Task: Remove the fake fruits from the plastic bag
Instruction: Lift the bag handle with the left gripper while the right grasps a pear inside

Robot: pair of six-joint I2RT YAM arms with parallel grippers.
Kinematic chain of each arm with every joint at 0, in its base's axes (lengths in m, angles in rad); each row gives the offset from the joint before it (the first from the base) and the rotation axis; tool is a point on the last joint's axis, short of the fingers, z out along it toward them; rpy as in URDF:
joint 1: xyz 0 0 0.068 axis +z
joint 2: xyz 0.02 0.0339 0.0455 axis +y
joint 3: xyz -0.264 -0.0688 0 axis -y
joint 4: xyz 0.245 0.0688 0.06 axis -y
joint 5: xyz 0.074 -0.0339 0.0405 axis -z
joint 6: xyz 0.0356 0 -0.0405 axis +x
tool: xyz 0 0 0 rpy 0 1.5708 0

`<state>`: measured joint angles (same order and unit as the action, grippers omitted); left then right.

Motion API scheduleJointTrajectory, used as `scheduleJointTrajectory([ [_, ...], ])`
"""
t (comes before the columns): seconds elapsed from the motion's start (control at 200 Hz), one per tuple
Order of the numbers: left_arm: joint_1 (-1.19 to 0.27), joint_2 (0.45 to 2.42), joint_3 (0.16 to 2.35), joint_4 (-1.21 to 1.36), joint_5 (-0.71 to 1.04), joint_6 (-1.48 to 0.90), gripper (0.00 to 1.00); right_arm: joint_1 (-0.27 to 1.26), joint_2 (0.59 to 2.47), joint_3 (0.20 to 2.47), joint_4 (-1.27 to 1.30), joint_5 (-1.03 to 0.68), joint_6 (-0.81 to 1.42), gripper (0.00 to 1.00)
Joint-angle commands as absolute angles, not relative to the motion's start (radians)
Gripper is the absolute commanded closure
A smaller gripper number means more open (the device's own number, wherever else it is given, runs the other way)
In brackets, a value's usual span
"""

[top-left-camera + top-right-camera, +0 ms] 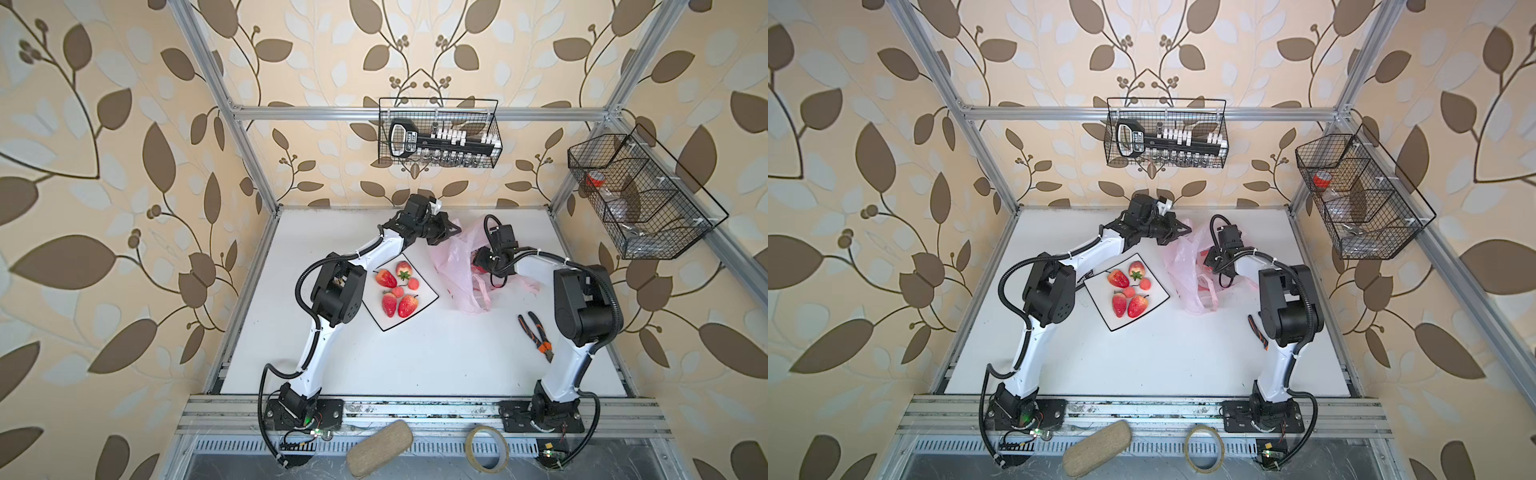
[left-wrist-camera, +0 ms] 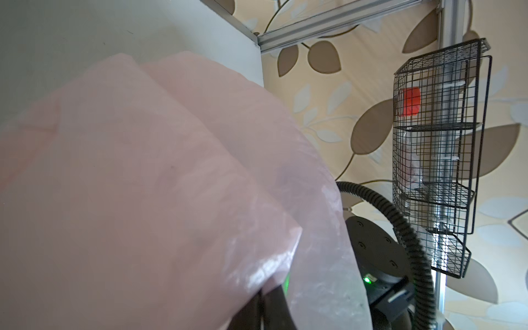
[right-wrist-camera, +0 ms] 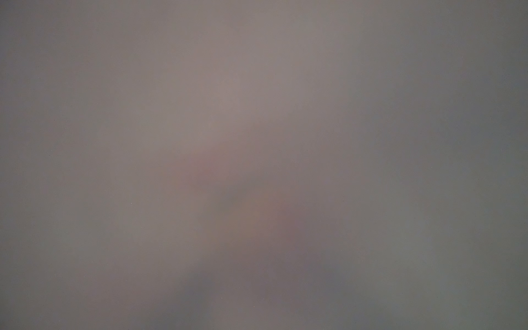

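Note:
My left gripper moves down toward the tabletop (image 1: 424, 249) beside the plate's far corner next and lets go of the bag's edge, since that spot lies below the raised gripper.
Several red strawberries (image 1: 386, 278) and two pink cherries (image 1: 413, 284) lie on the white square plate (image 1: 386, 326), seen in both top views. Right of the plate sits the crumpled pink plastic bag (image 1: 451, 266) (image 1: 1183, 266). My left gripper (image 1: 456, 228) is shut on the bag's far upper edge and holds it up. In the left wrist view the pink film (image 2: 143, 171) drapes over the dark fingers (image 2: 274, 311). My right gripper (image 1: 480, 264) reaches down into the bag's mouth, its fingertips hidden by film. A red patch (image 1: 478, 272) shows there. The right wrist view is only a grey-pink blur.
Orange-and-black pliers (image 1: 536, 336) lie on the table by the right arm. Black wire baskets hang on the back wall (image 1: 438, 133) and the right frame (image 1: 636, 195). A tape roll (image 1: 487, 449) and a beige case (image 1: 380, 446) lie in front of the rail.

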<state>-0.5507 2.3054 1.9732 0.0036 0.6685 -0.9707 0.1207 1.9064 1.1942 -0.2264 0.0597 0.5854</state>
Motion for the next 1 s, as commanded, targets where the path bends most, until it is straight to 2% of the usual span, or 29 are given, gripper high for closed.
scheduleJointTrajectory([
  [0.0,-0.555,2.303,1.966,0.027,0.657,-0.966,1.00,0.129,1.936,1.240,-0.265,0.118,0.505,0.35],
  [0.2,-0.555,2.302,1.949,0.034,0.661,-0.973,1.00,0.132,2.010,1.337,-0.272,0.151,0.418,0.33],
  [0.505,-0.555,2.305,1.936,0.038,0.675,-0.980,1.00,0.127,2.065,1.387,-0.276,0.119,0.394,0.50],
  [0.685,-0.555,2.302,1.936,0.028,0.651,-0.983,1.00,0.120,1.996,1.365,-0.272,0.112,0.413,0.54],
  [0.995,-0.552,2.349,1.967,-0.012,0.450,-1.082,1.00,0.067,1.765,1.136,-0.236,0.013,0.544,0.55],
])
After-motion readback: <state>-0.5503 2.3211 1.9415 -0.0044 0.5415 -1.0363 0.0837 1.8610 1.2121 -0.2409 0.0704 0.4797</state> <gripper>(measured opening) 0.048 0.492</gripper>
